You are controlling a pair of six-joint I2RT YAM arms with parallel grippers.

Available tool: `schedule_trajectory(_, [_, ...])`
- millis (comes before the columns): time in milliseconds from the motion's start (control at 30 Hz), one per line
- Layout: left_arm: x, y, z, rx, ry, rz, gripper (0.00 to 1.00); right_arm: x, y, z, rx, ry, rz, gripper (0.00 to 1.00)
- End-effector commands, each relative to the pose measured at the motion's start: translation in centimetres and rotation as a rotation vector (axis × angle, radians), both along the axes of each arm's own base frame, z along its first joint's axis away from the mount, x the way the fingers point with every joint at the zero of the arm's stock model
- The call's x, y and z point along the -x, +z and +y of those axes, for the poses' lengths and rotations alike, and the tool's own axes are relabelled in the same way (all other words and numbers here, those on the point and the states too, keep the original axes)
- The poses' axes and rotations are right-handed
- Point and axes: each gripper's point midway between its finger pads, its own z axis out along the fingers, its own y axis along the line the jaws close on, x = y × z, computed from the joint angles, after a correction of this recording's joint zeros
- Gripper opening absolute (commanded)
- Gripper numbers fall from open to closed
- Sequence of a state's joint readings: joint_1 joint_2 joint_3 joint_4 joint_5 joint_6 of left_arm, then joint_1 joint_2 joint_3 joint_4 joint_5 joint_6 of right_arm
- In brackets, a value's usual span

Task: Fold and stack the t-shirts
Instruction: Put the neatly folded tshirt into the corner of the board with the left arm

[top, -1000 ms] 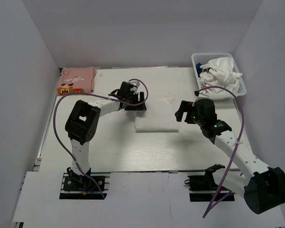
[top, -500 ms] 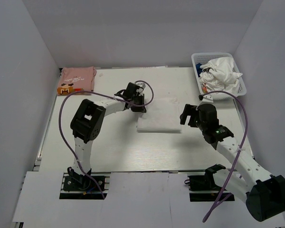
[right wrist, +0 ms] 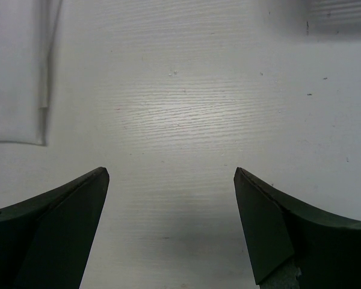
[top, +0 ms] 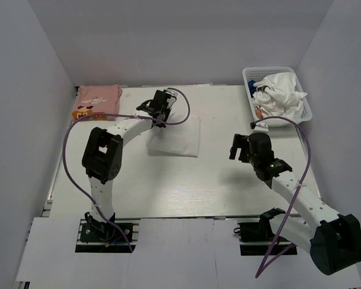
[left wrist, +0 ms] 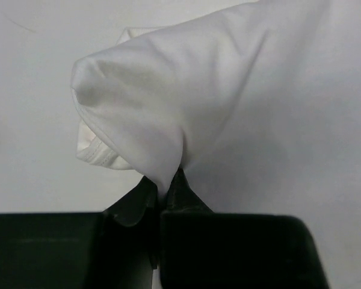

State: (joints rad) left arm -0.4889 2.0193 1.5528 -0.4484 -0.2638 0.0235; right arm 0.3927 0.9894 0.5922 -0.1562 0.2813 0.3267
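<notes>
I need to move the white shirt up and to the left in the top view with my left gripper next, and let it go over the pink t-shirt [top: 98,99], which already lies folded.
A folded white t-shirt [top: 179,137] lies mid-table, left of centre. My left gripper [top: 161,118] is shut on the shirt's far left corner; in the left wrist view the cloth [left wrist: 228,102] bunches up into a pinched fold between the closed fingertips [left wrist: 179,192]. A folded pink t-shirt [top: 98,99] with an orange-brown print rests at the table's far left corner. My right gripper [top: 236,146] hovers open to the right of the white shirt, nothing between its fingers [right wrist: 271,223], with only the shirt's edge [right wrist: 18,72] in its view.
A white mesh basket [top: 275,71] at the far right corner holds crumpled white clothing [top: 280,93]. White walls close in the table on three sides. A purple cable loops over each arm.
The left gripper closed on the white shirt's corner and dragged the shirt left and toward the back. The right gripper stayed open and shifted slightly.
</notes>
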Motion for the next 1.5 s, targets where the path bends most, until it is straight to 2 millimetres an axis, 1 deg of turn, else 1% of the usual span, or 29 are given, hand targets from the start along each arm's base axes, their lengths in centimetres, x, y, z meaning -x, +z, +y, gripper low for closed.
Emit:
schedule_trajectory(0, [-3.1,9.2,5.1,-0.166,-0.019,-0.222,0.00,-1.0,0.4,0.3,0.013,0.015,-0.030,0.90])
schedule_trajectory(33, [-4.0,10.3,6.6,-0.172,0.004,-0.245,0.00,-1.2,0.5,0.2,0.016,0.010,-0.029,0.90])
schedule_trajectory(133, [-5.2,11.7,9.2,-0.223,0.024,-0.258,0.00,-1.5,0.3,0.4,0.023,0.018,-0.022,0.90])
schedule_trajectory(167, [-6.0,12.5,10.7,-0.240,0.051,-0.268,0.00,-1.5,0.1,0.5,0.026,0.026,-0.013,0.90])
schedule_trajectory(233, [-6.6,13.0,12.3,-0.289,0.054,-0.261,0.00,-1.6,-0.5,0.7,0.025,0.035,0.014,0.90])
schedule_trajectory(267, [-7.5,13.8,13.5,-0.298,0.072,-0.277,0.00,-1.6,-0.9,0.8,0.029,0.033,0.026,0.90])
schedule_trajectory(333, [-8.2,15.0,14.9,-0.319,0.082,-0.292,0.00,-1.9,-1.0,1.0,0.028,0.033,0.037,0.90])
schedule_trajectory(367, [-8.4,14.7,16.0,-0.328,0.087,-0.278,0.00,-2.0,-1.5,1.0,0.036,0.031,0.055,0.90])
schedule_trajectory(467, [-9.4,16.0,17.7,-0.366,0.079,-0.305,0.00,-2.6,-1.5,1.3,0.036,0.033,0.071,0.90])
schedule_trajectory(500, [-10.1,15.9,18.8,-0.378,0.094,-0.310,0.00,-2.7,-2.0,1.5,0.038,0.037,0.091,0.90])
schedule_trajectory(567, [-10.8,16.1,19.9,-0.403,0.086,-0.310,0.00,-3.2,-1.7,1.7,0.035,0.038,0.092,0.90])
schedule_trajectory(600, [-11.1,16.8,20.9,-0.404,0.094,-0.328,0.00,-3.2,-1.8,1.8,0.038,0.042,0.097,0.90])
schedule_trajectory(633, [-11.7,16.4,20.8,-0.386,0.061,-0.336,0.00,-3.3,-2.4,1.9,0.039,0.043,0.115,0.90])
schedule_trajectory(733, [-12.8,17.3,21.8,-0.354,0.042,-0.366,0.00,-3.8,-2.6,2.5,0.036,0.062,0.132,0.90])
schedule_trajectory(767, [-13.4,16.6,22.3,-0.356,0.050,-0.359,0.00,-4.0,-2.8,2.6,0.036,0.060,0.141,0.90])
schedule_trajectory(800, [-13.9,18.0,22.9,-0.356,0.065,-0.382,0.00,-4.0,-2.9,2.8,0.033,0.070,0.146,0.90])
schedule_trajectory(833, [-14.1,18.1,22.9,-0.356,0.065,-0.382,0.00,-4.1,-2.7,3.0,0.026,0.075,0.144,0.90])
schedule_trajectory(867, [-14.3,18.2,23.6,-0.358,0.076,-0.382,0.00,-4.1,-3.0,3.2,0.027,0.080,0.155,0.90])
schedule_trajectory(967, [-14.5,18.8,24.5,-0.355,0.090,-0.399,0.00,-4.6,-3.3,3.5,0.026,0.096,0.149,0.90])
schedule_trajectory(1000, [-14.3,19.6,24.5,-0.354,0.092,-0.411,0.00,-5.0,-2.9,4.0,0.013,0.110,0.138,0.90])
schedule_trajectory(1067, [-14.0,20.8,24.4,-0.348,0.089,-0.434,0.00,-5.4,-3.3,4.5,0.004,0.130,0.150,0.90])
schedule_trajectory(1100, [-13.9,21.0,24.4,-0.347,0.090,-0.441,0.00,-5.8,-2.8,5.0,-0.006,0.141,0.130,0.90])
schedule_trajectory(1133, [-14.0,21.3,24.4,-0.346,0.093,-0.457,0.00,-6.0,-3.0,5.2,-0.013,0.147,0.133,0.90])
schedule_trajectory(1200, [-13.8,22.9,25.0,-0.346,0.109,-0.496,0.00,-6.5,-3.1,6.1,-0.036,0.181,0.118,0.90])
schedule_trajectory(1267, [-13.8,23.5,25.4,-0.341,0.111,-0.510,0.00,-7.2,-2.7,6.7,-0.057,0.189,0.096,0.90])
schedule_trajectory(1300, [-13.9,23.5,25.2,-0.335,0.102,-0.511,0.00,-7.5,-2.6,6.8,-0.065,0.188,0.095,0.90])
schedule_trajectory(1367, [-13.9,23.9,26.2,-0.334,0.113,-0.519,0.00,-7.9,-2.2,7.5,-0.078,0.208,0.079,0.90])
schedule_trajectory(1400, [-14.0,24.1,26.2,-0.334,0.115,-0.529,0.00,-8.1,-2.2,7.8,-0.089,0.216,0.079,0.90])
schedule_trajectory(1467, [-14.2,23.5,26.5,-0.314,0.111,-0.523,0.00,-8.3,-2.3,7.8,-0.090,0.216,0.081,0.90])
